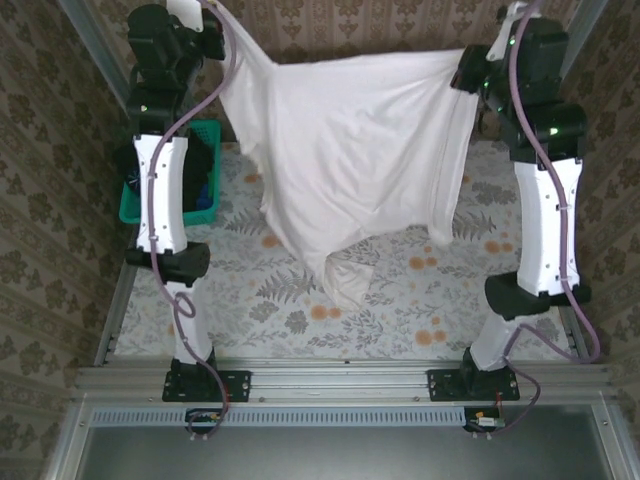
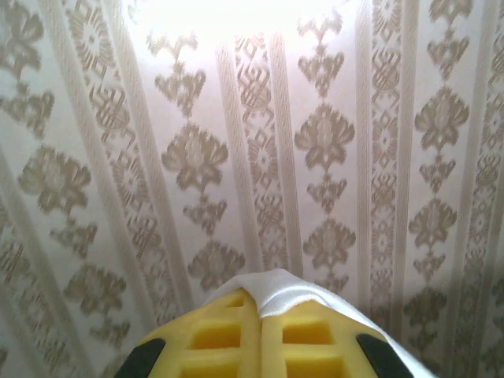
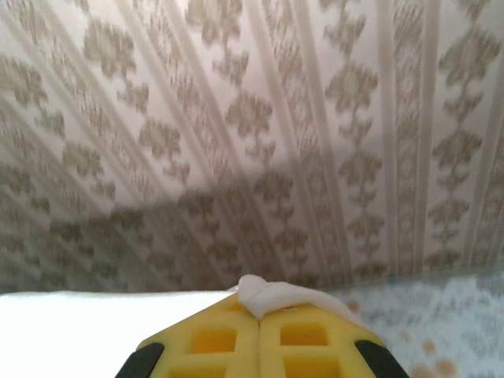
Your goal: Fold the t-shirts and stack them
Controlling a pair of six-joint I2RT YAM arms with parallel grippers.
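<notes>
Next I need to draw my left gripper back and down to release the pinched corner on the bare floral cloth (image 1: 250, 282), as that patch lies below the gripper, toward my base.
A white t-shirt (image 1: 350, 150) hangs spread between my two raised arms above the table, its plain pale side toward the top camera and its lower part drooping to the tablecloth. My left gripper (image 1: 222, 45) is shut on the shirt's upper left corner. In the left wrist view the yellow fingers (image 2: 213, 335) press together with a fold of the white t-shirt (image 2: 287, 291) pinched at their tips (image 2: 260, 303). My right gripper (image 1: 468, 70) is shut on the upper right corner. Its yellow fingers (image 3: 303, 335) clamp a small bunch of the white cloth (image 3: 268, 295).
A teal mesh basket (image 1: 135, 200) with dark and blue items stands at the left edge, partly behind my left arm. The table (image 1: 400, 300) has a floral cloth. Patterned walls (image 1: 40, 150) enclose the back and both sides.
</notes>
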